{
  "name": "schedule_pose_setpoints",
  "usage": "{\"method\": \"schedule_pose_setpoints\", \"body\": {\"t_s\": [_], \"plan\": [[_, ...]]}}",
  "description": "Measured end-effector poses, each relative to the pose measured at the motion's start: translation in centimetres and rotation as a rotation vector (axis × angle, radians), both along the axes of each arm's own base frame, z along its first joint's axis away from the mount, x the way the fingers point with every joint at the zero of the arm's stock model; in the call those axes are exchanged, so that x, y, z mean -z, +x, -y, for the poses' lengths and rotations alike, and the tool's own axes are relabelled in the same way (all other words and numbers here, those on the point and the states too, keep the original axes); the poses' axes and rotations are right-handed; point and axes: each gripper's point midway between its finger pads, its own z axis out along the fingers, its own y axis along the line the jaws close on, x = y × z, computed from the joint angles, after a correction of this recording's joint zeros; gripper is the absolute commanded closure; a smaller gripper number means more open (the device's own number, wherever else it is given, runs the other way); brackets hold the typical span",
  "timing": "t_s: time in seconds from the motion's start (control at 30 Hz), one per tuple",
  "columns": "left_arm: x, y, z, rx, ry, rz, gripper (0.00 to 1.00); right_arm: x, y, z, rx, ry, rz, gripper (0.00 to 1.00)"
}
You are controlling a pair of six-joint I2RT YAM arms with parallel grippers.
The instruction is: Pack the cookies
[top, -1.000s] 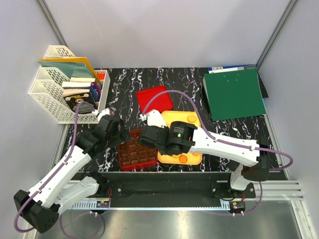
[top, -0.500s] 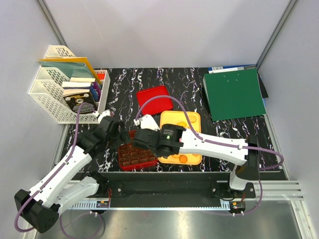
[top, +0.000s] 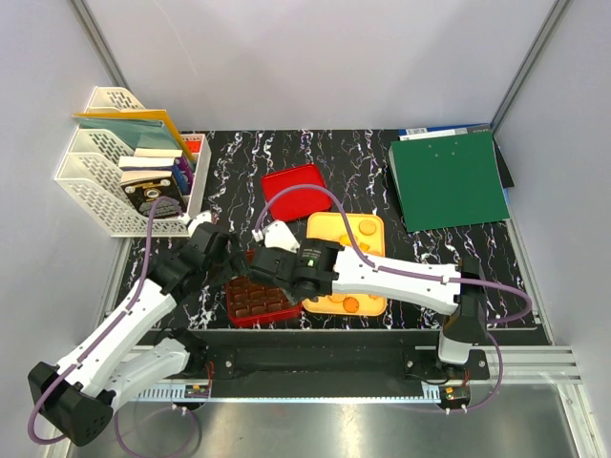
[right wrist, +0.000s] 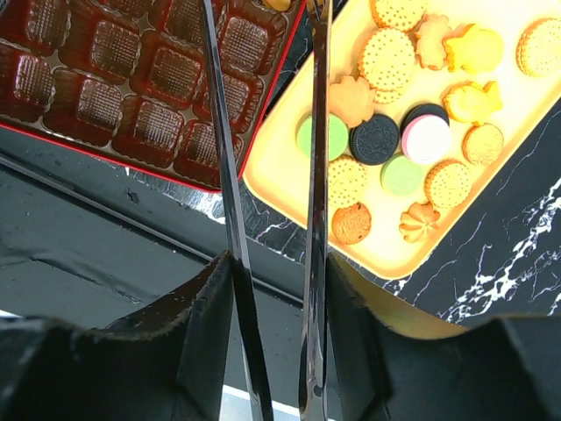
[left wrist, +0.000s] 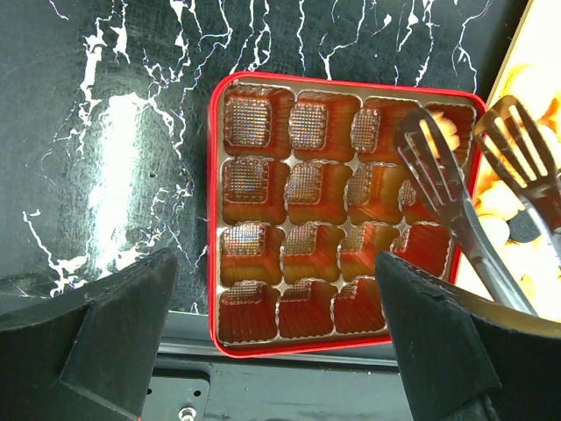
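The tongs have room on the bare table, so my right gripper should next move past the yellow tray, to the right in the top view, and down to the table there.
The cookies (right wrist: pixel 412 114), golden, green, pink and black, lie on the yellow tray (right wrist: pixel 285 180), which also shows in the top view (top: pixel 370 229). The red grid box (left wrist: pixel 213 219) stands left of the tray (top: pixel 256 303). One golden cookie (left wrist: pixel 454 132) lies in its far right corner cell; the other cells in view are bare. My right gripper (right wrist: pixel 279 263) is partly open, holding metal tongs (right wrist: pixel 230 175). The slotted tong heads (left wrist: pixel 434 167) are spread apart over the box's right column. My left gripper (left wrist: pixel 276 272) is open and empty above the box's near edge.
A red lid (top: pixel 296 189) lies behind the box and tray. A green binder (top: pixel 447 178) sits at the back right. A white file rack (top: pixel 124 181) stands at the back left. The table's front edge and metal rail run just below the box.
My right arm has swung left, carrying the tongs from over the yellow tray to over the red grid box. The left arm has barely moved.
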Motion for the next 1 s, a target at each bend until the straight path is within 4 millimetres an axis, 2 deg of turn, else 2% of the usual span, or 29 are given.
{"method": "schedule_pose_setpoints", "body": {"t_s": [0.23,0.4,0.47,0.5,0.63,0.7,0.8,0.9,1.0], "plan": [[0.3,0.1,0.0,0.004,0.01,-0.012,0.01,-1.2,0.2,0.9,0.026,0.015,0.022,0.5],[0.5,0.3,0.2,0.007,0.011,-0.02,0.01,-3.4,0.7,3.0,0.086,0.049,0.06,0.54],[0.6,0.4,0.5,0.014,0.005,-0.02,0.01,-4.6,1.3,4.5,0.129,0.091,0.073,0.58],[0.6,0.5,0.6,0.018,0.002,-0.02,0.01,-5.3,1.7,5.5,0.157,0.112,0.082,0.64],[1.0,1.0,1.5,0.038,-0.016,-0.032,0.01,-7.8,4.1,10.2,0.298,0.196,0.121,0.79],[1.3,1.2,1.9,0.049,-0.019,-0.047,0.01,-8.5,5.2,12.5,0.366,0.218,0.143,0.82],[2.1,1.3,2.4,0.065,-0.018,-0.08,0.01,-8.5,6.2,15.0,0.441,0.222,0.158,0.83],[2.5,1.4,3.3,0.097,-0.037,-0.102,0.01,-8.0,6.7,16.3,0.479,0.212,0.156,0.83],[2.0,1.7,4.7,0.137,-0.097,-0.092,0.01,-7.4,6.5,16.3,0.473,0.21,0.139,0.83]]}}
